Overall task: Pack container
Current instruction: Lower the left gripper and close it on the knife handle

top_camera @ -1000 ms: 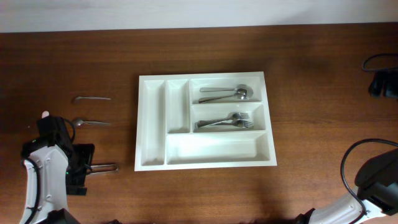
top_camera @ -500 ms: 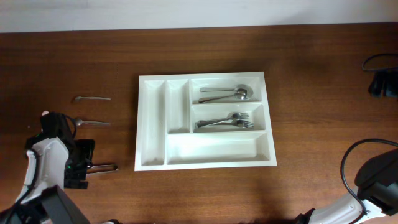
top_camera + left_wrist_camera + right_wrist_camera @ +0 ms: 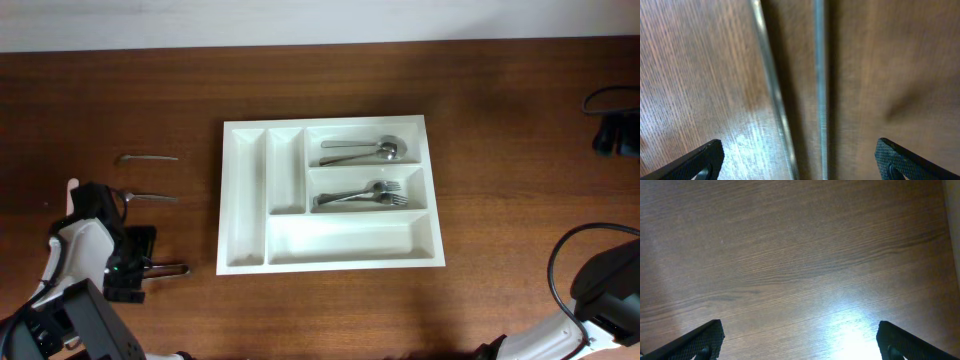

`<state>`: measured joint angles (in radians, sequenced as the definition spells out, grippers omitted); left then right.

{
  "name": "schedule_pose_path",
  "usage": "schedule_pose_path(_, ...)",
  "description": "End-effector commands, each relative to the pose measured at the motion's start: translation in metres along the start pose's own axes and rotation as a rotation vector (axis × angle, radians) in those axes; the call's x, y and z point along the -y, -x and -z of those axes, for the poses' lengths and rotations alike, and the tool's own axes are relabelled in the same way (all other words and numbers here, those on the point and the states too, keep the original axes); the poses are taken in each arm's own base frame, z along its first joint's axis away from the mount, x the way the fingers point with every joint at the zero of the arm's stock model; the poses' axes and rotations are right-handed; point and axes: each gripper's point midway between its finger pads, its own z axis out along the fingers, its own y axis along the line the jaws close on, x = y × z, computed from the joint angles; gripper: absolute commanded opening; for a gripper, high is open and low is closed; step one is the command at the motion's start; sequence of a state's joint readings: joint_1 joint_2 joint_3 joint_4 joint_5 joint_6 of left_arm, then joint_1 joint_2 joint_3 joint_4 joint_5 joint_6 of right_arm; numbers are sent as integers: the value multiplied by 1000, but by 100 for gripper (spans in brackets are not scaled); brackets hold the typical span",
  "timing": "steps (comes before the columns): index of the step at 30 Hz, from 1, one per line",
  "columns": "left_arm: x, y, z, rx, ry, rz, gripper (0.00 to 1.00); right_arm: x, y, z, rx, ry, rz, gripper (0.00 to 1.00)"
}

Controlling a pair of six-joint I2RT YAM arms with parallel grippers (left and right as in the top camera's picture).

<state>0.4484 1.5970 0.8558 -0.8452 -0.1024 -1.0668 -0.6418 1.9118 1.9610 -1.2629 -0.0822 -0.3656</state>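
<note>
The left gripper moves down onto the thin metal utensil [image 3: 170, 269] next and closes around both its narrow bars, since these run untouched between the wide-apart fingers.
The white container [image 3: 350, 240] lies in the middle of the table, with spoons [image 3: 365, 151] in its upper right compartment and forks [image 3: 362, 196] in the one below. My left gripper [image 3: 140, 267] is at the table's front left, open over a thin metal utensil [image 3: 170, 269]. In the left wrist view the utensil [image 3: 820, 90] shows as two narrow metal bars running between the wide-apart fingertips [image 3: 707, 156], and the left gripper [image 3: 800, 162] touches neither. My right gripper [image 3: 802, 342] stands open above bare wood.
Two more metal utensils lie left of the container, one [image 3: 147, 157] farther back and one [image 3: 150, 197] nearer. The right arm [image 3: 600, 290] sits at the front right corner. A black cable and block [image 3: 615, 130] are at the right edge.
The left arm has shifted slightly over the utensil at the front left. Both grippers stay open, and the utensils and container have not moved.
</note>
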Motion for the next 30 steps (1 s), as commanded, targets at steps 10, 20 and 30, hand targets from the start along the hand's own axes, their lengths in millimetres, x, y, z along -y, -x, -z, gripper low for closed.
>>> schedule_pose_path(10, -7, -9, -20, -21, -7, -10, 99, 4, -1, 1, -2, -11, -17, 99)
schedule_pose_path(20, -2, -8, -19, -19, -31, -24, 99, 4, -1, 1, -2, -11, -17, 99)
schedule_pose_path(30, -5, -17, -19, -68, -24, -22, 99, 4, -1, 1, -3, -10, -17, 99)
